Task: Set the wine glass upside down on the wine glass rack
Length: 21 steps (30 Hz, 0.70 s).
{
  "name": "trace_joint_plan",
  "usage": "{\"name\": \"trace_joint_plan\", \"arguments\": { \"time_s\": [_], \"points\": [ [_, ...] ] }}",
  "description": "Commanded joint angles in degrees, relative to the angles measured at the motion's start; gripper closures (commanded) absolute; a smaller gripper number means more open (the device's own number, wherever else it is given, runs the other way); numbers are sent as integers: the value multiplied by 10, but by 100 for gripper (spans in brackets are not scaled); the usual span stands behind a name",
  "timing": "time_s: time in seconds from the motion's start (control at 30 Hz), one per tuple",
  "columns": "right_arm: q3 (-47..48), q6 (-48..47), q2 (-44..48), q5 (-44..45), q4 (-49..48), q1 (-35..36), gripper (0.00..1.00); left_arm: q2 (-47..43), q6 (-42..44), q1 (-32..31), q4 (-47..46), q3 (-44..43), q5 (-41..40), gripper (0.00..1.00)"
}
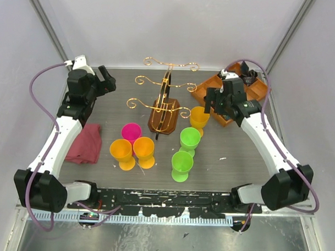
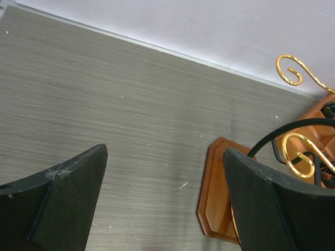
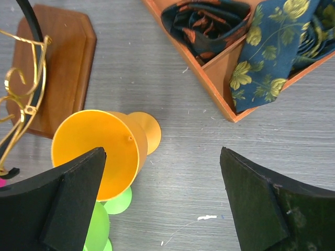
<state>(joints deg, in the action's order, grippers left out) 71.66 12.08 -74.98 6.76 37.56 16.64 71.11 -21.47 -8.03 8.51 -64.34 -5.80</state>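
I will next bring my right gripper down onto the near orange glass and close on the edge of the glass's rim away from the rack, because that edge shows between the open fingers.
The wine glass rack, a wooden base with a thin curved black stem and gold scrolled wire arms, stands mid-table with nothing hanging on it. Several plastic wine glasses stand upright in front of it: an orange one by its right side, two green, a pink and two more orange. My right gripper hovers open just right of the near orange glass, whose bowl is beside its left finger. My left gripper is open at the back left, empty, with the rack base by its right finger.
An orange wooden compartment tray holding rolled patterned ties sits at the back right, close behind my right gripper. A red cloth lies under my left arm. White walls close in the back and sides.
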Motion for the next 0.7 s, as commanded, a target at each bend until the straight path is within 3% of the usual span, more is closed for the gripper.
{"name": "trace_joint_plan", "arguments": {
  "time_s": [0.0,0.13,0.23,0.3,0.43,0.6,0.67],
  "points": [
    [-8,-14,-31,-24,-34,0,6,1,-19,-1,15,4,15,2],
    [-10,-18,-45,-47,-31,0,11,1,-19,0,20,4,21,2],
    [-24,-21,-47,-45,-27,0,20,8,-12,-1,34,1,19,2],
    [-32,-24,-44,-50,-28,0,33,11,-12,0,38,-1,22,2],
    [-31,-30,-41,-56,-21,0,72,12,-17,-1,42,-5,19,2],
    [-30,-34,-37,-42,-17,0,98,9,-24,0,55,-18,18,2],
    [-23,-32,-38,-35,-10,0,99,8,-22,-4,55,-24,11,2]
  ]
}}
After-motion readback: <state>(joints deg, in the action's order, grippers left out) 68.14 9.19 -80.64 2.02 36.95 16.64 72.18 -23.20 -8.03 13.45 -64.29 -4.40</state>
